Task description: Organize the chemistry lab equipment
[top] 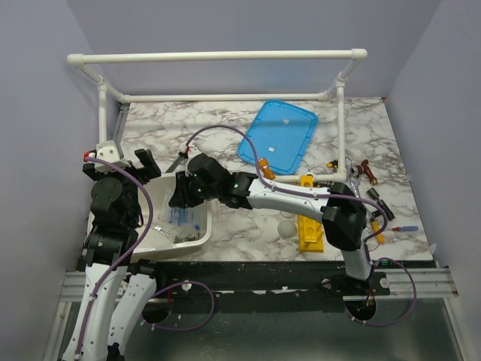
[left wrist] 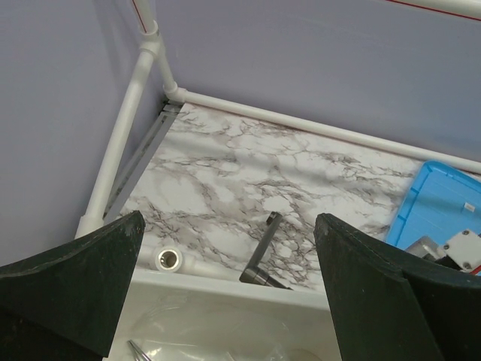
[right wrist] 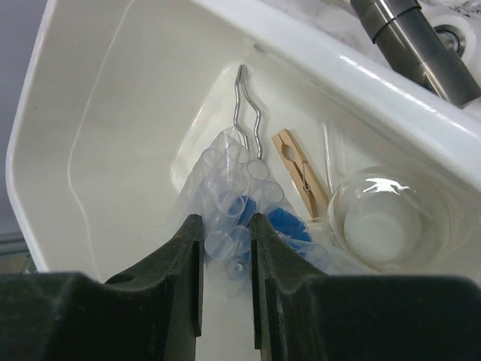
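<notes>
My right gripper already has the bag hanging inside the tub, so next it should lower the bag over the wooden clamp (right wrist: 301,171) on the tub's bottom below and let go.
My right gripper (right wrist: 225,229) reaches down into the white tub (right wrist: 113,113) and is shut on a clear plastic bag of small clear tubes with blue caps (right wrist: 229,192). Beside the bag lie bent metal tongs (right wrist: 248,113), a wooden clamp (right wrist: 301,171) and a round glass flask (right wrist: 379,222). From above, the right gripper (top: 180,197) is over the tub (top: 201,241). My left gripper (top: 146,162) hangs open at the tub's far left rim, holding nothing. The yellow holed rack (top: 310,226) lies on the table right of the tub.
The flat blue lid (top: 279,137) rests at the back. A round clear dish (top: 286,227) sits next to the rack. Small tools (top: 368,177) are scattered at the right edge. Behind the tub rim (left wrist: 225,284) lie a grey rod (left wrist: 263,252) and a white tube (left wrist: 170,259). A white pipe frame (top: 225,96) borders the table.
</notes>
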You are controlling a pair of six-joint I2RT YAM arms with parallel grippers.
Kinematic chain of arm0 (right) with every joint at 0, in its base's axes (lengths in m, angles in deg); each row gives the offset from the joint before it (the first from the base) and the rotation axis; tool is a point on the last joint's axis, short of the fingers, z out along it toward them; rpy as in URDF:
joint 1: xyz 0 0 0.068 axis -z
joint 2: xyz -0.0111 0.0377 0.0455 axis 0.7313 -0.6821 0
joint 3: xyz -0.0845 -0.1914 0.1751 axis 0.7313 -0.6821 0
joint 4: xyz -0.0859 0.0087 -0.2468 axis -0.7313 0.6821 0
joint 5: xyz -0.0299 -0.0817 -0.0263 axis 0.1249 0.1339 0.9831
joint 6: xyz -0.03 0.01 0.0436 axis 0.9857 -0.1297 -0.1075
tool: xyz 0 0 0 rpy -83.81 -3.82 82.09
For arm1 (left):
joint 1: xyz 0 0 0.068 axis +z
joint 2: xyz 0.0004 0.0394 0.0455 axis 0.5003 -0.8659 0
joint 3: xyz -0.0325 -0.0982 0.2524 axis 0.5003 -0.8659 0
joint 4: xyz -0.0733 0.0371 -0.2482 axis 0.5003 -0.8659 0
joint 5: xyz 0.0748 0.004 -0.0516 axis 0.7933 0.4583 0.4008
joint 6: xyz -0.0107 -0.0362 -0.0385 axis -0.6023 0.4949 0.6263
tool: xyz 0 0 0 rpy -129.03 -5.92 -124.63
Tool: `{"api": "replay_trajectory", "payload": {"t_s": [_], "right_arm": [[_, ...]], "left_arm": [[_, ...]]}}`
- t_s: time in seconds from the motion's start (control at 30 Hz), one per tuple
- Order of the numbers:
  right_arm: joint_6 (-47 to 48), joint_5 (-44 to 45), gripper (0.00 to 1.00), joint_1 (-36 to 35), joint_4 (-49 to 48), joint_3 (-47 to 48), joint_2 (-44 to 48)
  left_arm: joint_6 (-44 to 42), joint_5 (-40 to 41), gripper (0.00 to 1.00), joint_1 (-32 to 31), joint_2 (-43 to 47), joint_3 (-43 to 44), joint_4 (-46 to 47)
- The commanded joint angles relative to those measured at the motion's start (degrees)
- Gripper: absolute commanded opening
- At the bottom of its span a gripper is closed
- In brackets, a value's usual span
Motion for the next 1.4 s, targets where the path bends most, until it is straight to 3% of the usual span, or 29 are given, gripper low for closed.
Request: {"api": "replay_trajectory", "payload": {"t_s": [0.0,0.13,0.63,1.1,1.37], "right_arm": [[2.6,4.1,0.01,-1.0,1.2,0.8,-3.2],[2.6,3.7,0.04,-1.1,1.3,1.5,-5.2],[7.8,8.3,0.52,-2.2,0.1,1.8,-3.8],[13.8,15.1,0.68,-6.0,-4.7,-2.0,3.8],[14.0,25.6,0.77,-6.0,-2.4,-8.4,12.8]], "left_arm": [[0.0,0.9,0.99,0.7,-0.4,-0.4,1.2],[0.1,0.6,0.99,0.9,-1.0,-0.2,1.1],[0.2,0.1,0.99,1.2,-1.5,-0.2,0.9],[0.3,-0.5,0.99,1.3,-1.7,0.0,0.6],[0.4,-1.0,0.99,1.3,-2.2,0.2,0.2]]}}
